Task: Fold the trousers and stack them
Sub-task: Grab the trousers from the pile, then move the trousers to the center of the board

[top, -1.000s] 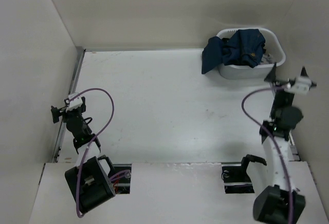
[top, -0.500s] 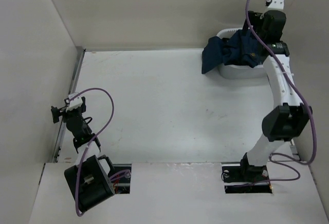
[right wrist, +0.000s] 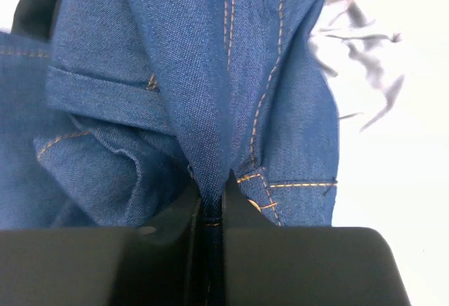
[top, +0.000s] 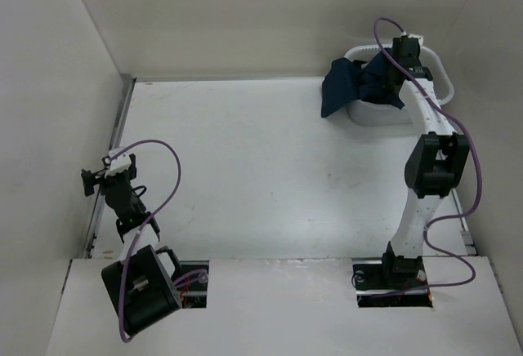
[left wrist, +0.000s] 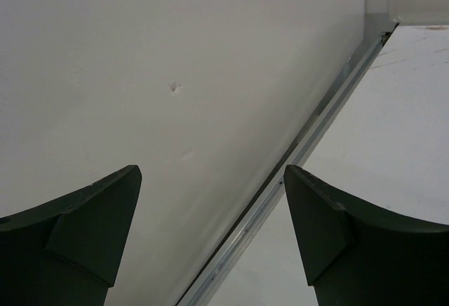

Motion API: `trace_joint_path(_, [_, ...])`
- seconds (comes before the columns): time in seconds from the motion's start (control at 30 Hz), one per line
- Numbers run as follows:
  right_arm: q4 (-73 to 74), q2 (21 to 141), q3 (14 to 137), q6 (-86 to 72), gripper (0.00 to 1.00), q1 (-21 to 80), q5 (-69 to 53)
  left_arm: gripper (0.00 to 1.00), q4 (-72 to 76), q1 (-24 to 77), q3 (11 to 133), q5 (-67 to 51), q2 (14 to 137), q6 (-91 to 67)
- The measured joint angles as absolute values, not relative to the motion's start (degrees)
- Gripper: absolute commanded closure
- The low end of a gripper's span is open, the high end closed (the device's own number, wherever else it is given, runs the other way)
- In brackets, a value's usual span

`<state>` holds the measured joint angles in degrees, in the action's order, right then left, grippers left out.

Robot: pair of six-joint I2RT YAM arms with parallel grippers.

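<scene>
I will lift the fold of the trousers with my right gripper next, move it left in the top view, then release it from high above the bare tabletop, which has room to spread.
The dark navy trousers [top: 359, 85] lie bunched in the white basket [top: 445, 77] at the back right, one part hanging over its left rim onto the table. My right gripper [top: 398, 68] reaches down into the basket and is shut on a fold of the trousers [right wrist: 210, 74]; blue denim with orange stitching is pinched between its fingers [right wrist: 242, 208]. My left gripper [top: 106, 173] rests at the table's left edge, far from the trousers. It is open, its fingers [left wrist: 330, 229] wide apart with nothing between them, facing the left wall.
A light grey garment [right wrist: 365, 60] lies in the basket beside the denim. The metal rail [left wrist: 295, 162] runs along the left wall where it meets the white table [top: 245, 168]. Walls enclose the table at the back and both sides.
The right arm swung from the right side up to the basket, lowered into it, and its gripper went from open to shut on the trousers. The left arm stayed still.
</scene>
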<state>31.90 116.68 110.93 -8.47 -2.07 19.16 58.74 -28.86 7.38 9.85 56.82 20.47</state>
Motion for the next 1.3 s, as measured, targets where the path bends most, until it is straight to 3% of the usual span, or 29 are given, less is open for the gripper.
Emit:
trace_joint_path(0.3, [23.44, 105.69, 109.12, 1.32, 1.0, 5.52, 30.11, 0.16, 58.72, -28.82, 7.38, 9.85, 56.8, 20.53])
trace_joint_path(0.63, [4.16, 92.12, 119.28, 18.74, 1.0, 41.1, 32.45, 0.16, 58.72, -27.9, 7.38, 9.89, 56.18, 20.99])
trace_joint_path(0.8, [-2.92, 89.47, 121.84, 21.3, 1.0, 50.74, 32.88, 0.15, 58.72, -27.68, 7.38, 9.91, 56.03, 21.08])
trace_joint_path(0.9, [-6.55, 85.65, 114.69, 20.91, 0.99, 51.42, 35.73, 0.15, 58.65, -27.68, 7.38, 9.91, 55.96, 21.1])
trace_joint_path(1.1, [-6.83, 77.43, 85.62, 12.4, 0.94, 51.03, 43.35, 0.16, 54.48, -27.22, 9.34, 9.65, 55.64, 21.98])
trace_joint_path(1.13, [-5.17, 77.38, 81.71, 10.13, 0.91, 50.89, 43.97, 0.16, 52.38, -26.98, 10.7, 9.3, 55.64, 22.24])
trace_joint_path(1.27, [8.47, 79.37, 71.16, -2.94, 0.4, 47.72, 40.99, 0.22, 34.54, -26.33, 24.73, 1.76, 56.58, 22.15])
trace_joint_path(1.3, [11.2, 80.01, 70.52, -5.41, 0.36, 46.5, 39.7, 0.23, 29.85, -26.15, 29.54, -1.02, 57.28, 21.96])
